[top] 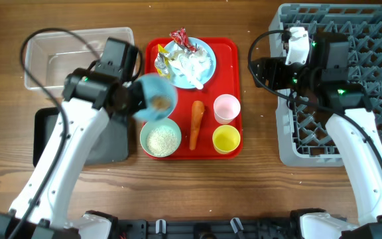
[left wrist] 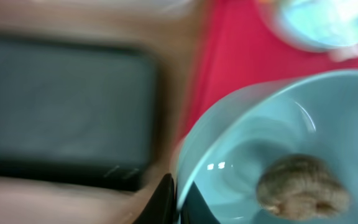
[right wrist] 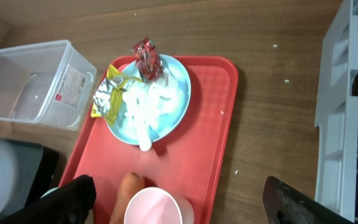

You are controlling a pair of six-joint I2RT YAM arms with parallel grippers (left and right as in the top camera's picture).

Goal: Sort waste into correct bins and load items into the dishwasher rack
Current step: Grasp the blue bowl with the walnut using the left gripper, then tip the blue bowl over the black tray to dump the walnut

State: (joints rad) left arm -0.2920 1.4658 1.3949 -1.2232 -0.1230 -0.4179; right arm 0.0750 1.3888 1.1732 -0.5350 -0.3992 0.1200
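Next, my left gripper will tip the lump over the black tray, then return, lower the bowl and release, as the red tray between plate (top: 191,63) and rice lies below it.
My left gripper (top: 136,99) is shut on the rim of a light blue bowl (top: 156,96) and holds it tilted above the red tray's left edge. A brown lump (left wrist: 303,186) lies inside the bowl (left wrist: 253,143), and my left fingers (left wrist: 178,200) pinch its rim. A second bowl (top: 160,139) holds white rice. The plate (top: 191,63) carries red (right wrist: 146,57) and yellow (right wrist: 109,96) wrappers, tissue (right wrist: 143,102) and a spoon (right wrist: 145,142). The carrot (top: 195,124), pink cup (top: 226,108) and yellow cup (top: 226,139) stand on the tray. My right gripper (top: 260,72) is open and empty, above the wood between the tray and the rack (top: 370,86).
The clear tub (top: 78,56) sits at the back left, and the black tray (top: 48,136) lies in front of it under my left arm. The red tray (top: 231,50) lies in the middle. Cables loop over the tub and beside the rack.
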